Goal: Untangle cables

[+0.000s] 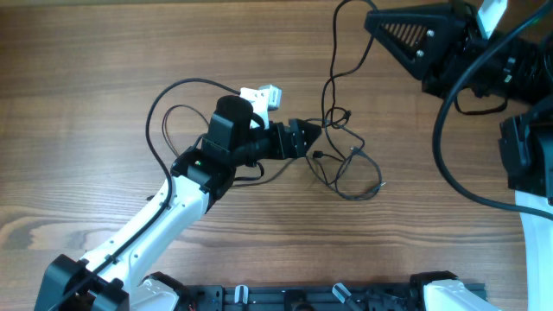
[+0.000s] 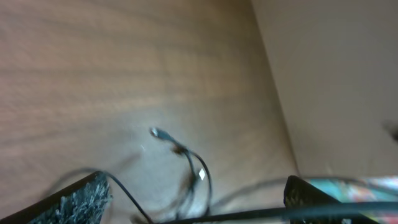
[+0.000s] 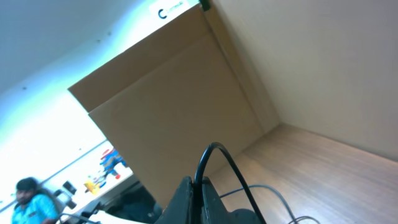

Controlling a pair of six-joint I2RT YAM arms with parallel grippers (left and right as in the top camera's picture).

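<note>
My left gripper stays beside the tangle and closes on the cable next, since a piece of thin cable [image 2: 239, 214] already crosses between its open fingers.
The thin black cables [image 1: 350, 160] lie in a loose tangle on the wooden table just right of centre. One strand [image 1: 333, 60] climbs from the tangle to my right gripper [image 1: 371, 19] at the top right. In the right wrist view, the right gripper [image 3: 200, 186] is shut on that cable [image 3: 214, 152], which arches out of the jaws. My left gripper [image 1: 311, 136] is at the tangle's left edge. In the left wrist view the left gripper [image 2: 196, 202] is open, and a cable loop with a small plug end [image 2: 157, 132] lies between and beyond its fingers.
The left arm's thicker black wire [image 1: 160, 117] loops over the table to its left. The right arm's wires [image 1: 445, 138] hang at the right edge. A black rail [image 1: 328, 298] runs along the front. A cardboard panel [image 3: 168, 93] stands beyond the table edge.
</note>
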